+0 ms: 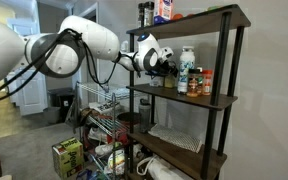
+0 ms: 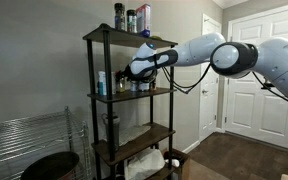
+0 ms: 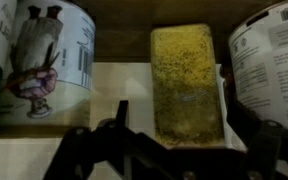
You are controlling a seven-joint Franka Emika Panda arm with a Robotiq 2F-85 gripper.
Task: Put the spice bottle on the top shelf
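The open fingers of my gripper are already on both sides of the spice bottle's body (image 3: 187, 92). Next I should move my gripper gently straight outward around it, a little deeper into the second shelf, and close.
The spice bottle (image 3: 187, 80), small and yellowish-tan, stands on the second shelf, seen close up in the wrist view. My gripper (image 3: 181, 112) is open with a finger on each side of it; a gap shows on the left side. In both exterior views the gripper (image 1: 169, 64) (image 2: 135, 75) reaches into the second shelf level, and the bottle is partly hidden behind it. The top shelf (image 1: 199, 17) (image 2: 112, 36) is the highest dark brown board, well above the gripper.
A labelled can (image 3: 49, 55) and a white container (image 3: 274, 65) flank the spice bottle closely. A tall white bottle (image 1: 187, 62) and red-capped bottles (image 1: 206, 83) share that shelf. Bottles and a box (image 1: 159, 11) (image 2: 142, 13) stand on the top shelf. A wire rack (image 1: 99, 115) stands beside the unit.
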